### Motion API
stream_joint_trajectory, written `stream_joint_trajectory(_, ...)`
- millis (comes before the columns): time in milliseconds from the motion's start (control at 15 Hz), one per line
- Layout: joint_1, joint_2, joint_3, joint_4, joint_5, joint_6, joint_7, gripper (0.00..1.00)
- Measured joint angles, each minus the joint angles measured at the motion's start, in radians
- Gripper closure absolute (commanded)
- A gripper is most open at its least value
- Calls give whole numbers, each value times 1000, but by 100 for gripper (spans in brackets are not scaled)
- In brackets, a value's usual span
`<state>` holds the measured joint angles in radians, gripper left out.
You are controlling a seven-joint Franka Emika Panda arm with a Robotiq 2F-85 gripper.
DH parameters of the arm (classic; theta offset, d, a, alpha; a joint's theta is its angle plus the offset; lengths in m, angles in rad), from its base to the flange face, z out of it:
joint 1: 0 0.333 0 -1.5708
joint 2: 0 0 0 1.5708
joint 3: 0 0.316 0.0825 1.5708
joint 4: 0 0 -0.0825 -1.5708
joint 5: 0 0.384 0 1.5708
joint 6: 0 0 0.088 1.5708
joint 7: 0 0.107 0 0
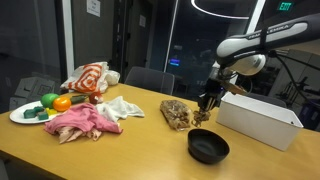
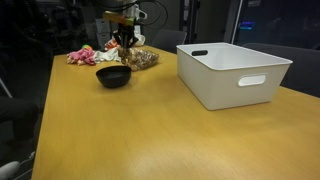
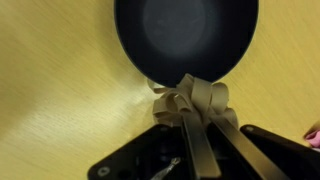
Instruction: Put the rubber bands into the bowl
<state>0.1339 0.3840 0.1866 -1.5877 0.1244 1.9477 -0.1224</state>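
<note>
I will next move my gripper past the black bowl's near rim over the bowl's opening, then lower the tan rubber bands inside.
My gripper is shut on a bunch of tan rubber bands, held just above the near rim of the black bowl. In both exterior views the gripper hangs above and slightly behind the black bowl on the wooden table. A clear plastic bag of brown things lies on the table beside the gripper.
A white bin stands next to the bowl. A pink cloth, a white cloth, a plate with toy food and a striped bag lie further along the table. Chairs stand behind.
</note>
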Motion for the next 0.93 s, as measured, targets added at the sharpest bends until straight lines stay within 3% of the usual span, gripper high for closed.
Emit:
stream_joint_trajectory(533,-17,-103,-4,-150,35,-79,0,96)
stream_joint_trajectory(600,-15,-110,-2,-173,47,-77,-2,72)
stream_joint_trajectory(733,-12,-116,2,-209,64,-68,-8,61)
stream_joint_trajectory(933,-3,-117,2,-247,66,-35,-8,36)
